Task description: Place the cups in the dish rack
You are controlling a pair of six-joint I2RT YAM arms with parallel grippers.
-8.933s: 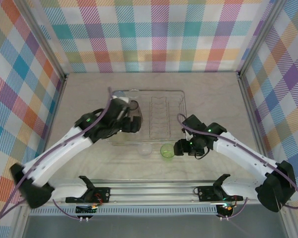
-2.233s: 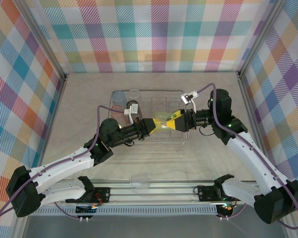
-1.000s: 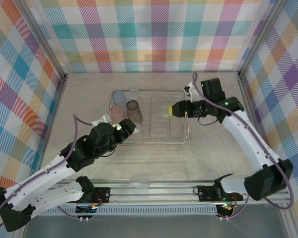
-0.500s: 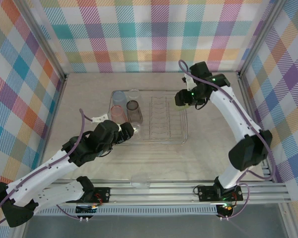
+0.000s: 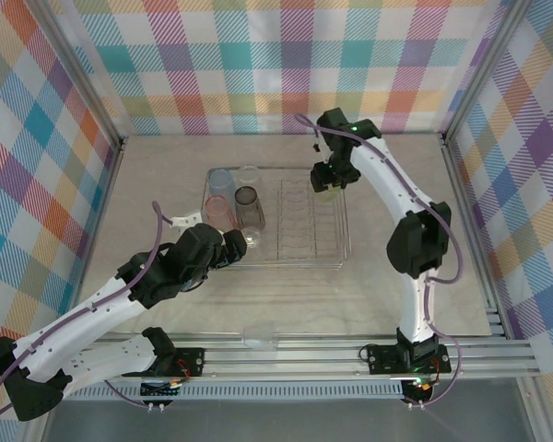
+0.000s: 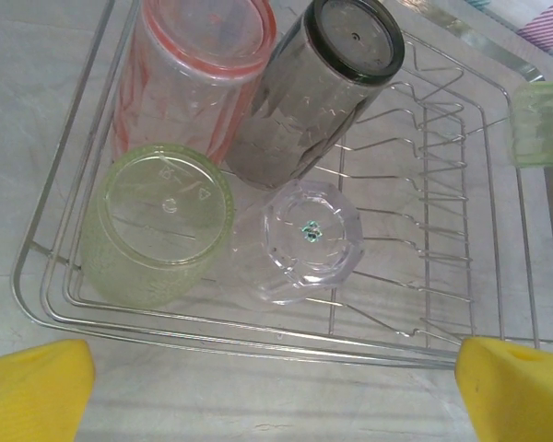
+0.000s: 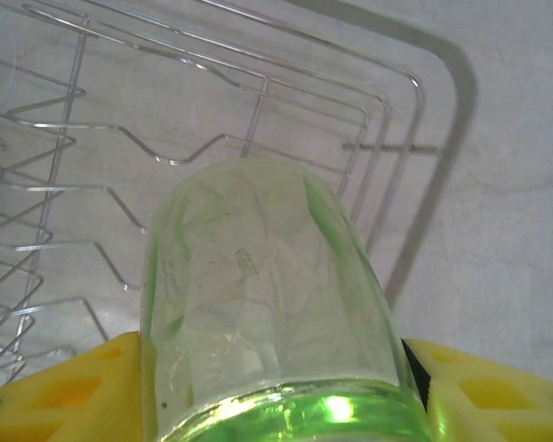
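The green cup [image 7: 258, 313] goes down into the rack's empty far corner by the dividers next, as my right gripper above it turns, descends and lets go.
The dish rack [image 5: 295, 264] is a silvery wire basket in mid-table. Blue [image 5: 220, 180], clear [image 5: 249, 173], pink-red [image 5: 218, 210] and smoky grey [image 5: 247, 204] cups stand in its left end. In the left wrist view a yellow-green cup [image 6: 157, 226] and a clear cup [image 6: 309, 239] sit upside down in front of the pink-red [image 6: 198, 64] and grey [image 6: 313, 87] ones. My left gripper [image 5: 238, 247] hangs open over the rack's near left rim [image 6: 258, 348]. My right gripper [image 5: 328, 182] is shut on a green cup [image 7: 258, 313] above the rack's far right corner [image 7: 442, 101].
One clear cup [image 5: 261, 338] lies on the table by the near edge, between the arm bases. The plate-slot dividers [image 5: 304, 216] take up the rack's right half. Checked walls close in the back and both sides.
My right arm has swung left and away, carrying the green cup to the rack's far right corner. My left gripper has stayed almost still, open.
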